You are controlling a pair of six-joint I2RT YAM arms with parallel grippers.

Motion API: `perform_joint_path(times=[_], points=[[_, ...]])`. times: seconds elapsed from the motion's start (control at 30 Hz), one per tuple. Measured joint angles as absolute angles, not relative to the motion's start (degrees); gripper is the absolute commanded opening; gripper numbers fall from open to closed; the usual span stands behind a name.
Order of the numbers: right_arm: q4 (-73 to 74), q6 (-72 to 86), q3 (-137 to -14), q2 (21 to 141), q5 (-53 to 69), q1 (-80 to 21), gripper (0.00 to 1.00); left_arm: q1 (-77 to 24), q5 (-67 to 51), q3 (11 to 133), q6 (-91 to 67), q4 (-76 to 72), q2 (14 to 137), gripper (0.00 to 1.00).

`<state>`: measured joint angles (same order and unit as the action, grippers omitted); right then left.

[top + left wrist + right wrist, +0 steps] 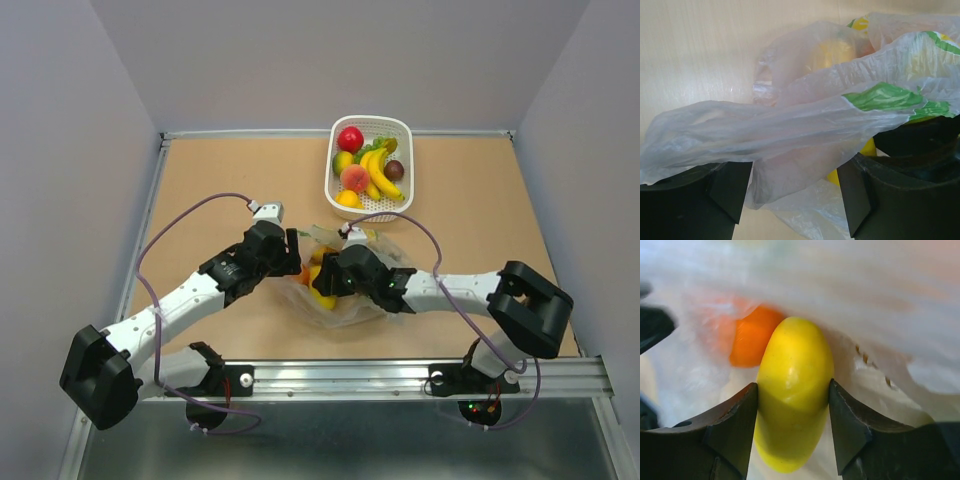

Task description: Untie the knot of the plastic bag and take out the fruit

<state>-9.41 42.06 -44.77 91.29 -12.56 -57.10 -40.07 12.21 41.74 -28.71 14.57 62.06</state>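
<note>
I should lift the yellow oval fruit up and outward with my right gripper, then lower it beside the red apple and let it go, because the fruit basket is outward.
The clear plastic bag (352,300) with green-and-yellow prints lies crumpled on the table between both arms. My right gripper (793,390) reaches into it, and its two fingers press on either side of a yellow oval fruit (795,355). An orange fruit (752,335) lies just behind it. My left gripper (795,195) stands open at the bag's left side, with a loose fold of the plastic bag (805,125) draped across and between its jaws. A yellow fruit (832,52) shows through the film. The knot is not visible in any view.
A white slotted basket (400,130) at the back holds a red apple (350,138), bananas (378,170) and other fruit. Grey walls border the tan table on three sides. A metal rail (400,378) runs along the near edge.
</note>
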Motion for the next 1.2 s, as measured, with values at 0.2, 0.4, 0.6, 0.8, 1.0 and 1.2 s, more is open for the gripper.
perform_joint_path(times=[0.2,0.4,0.6,0.8,1.0,1.2], points=[[-8.9,37.5,-42.2,79.9,-10.5,-57.5,0.01,-40.1,12.8,41.7,-28.2,14.4,62.1,0.76],[-8.9,31.5,-42.2,70.7,-7.1,-57.5,0.0,-40.1,13.0,41.7,-27.4,14.4,62.0,0.76],[-5.7,24.4,-43.0,62.1,-6.9,-57.5,0.01,-40.1,12.7,41.7,-25.8,14.4,61.7,0.76],[-1.4,17.4,-52.2,62.2,-14.4,-57.3,0.01,-40.1,12.0,41.5,-25.4,14.1,60.9,0.76],[-0.4,12.2,-62.5,67.1,-18.2,-50.1,0.01,-40.1,11.3,40.8,-25.1,13.4,60.9,0.76],[-0.6,12.5,-72.1,77.5,-16.1,-33.3,0.01,-40.1,11.0,40.8,-24.7,13.1,60.8,0.76]])
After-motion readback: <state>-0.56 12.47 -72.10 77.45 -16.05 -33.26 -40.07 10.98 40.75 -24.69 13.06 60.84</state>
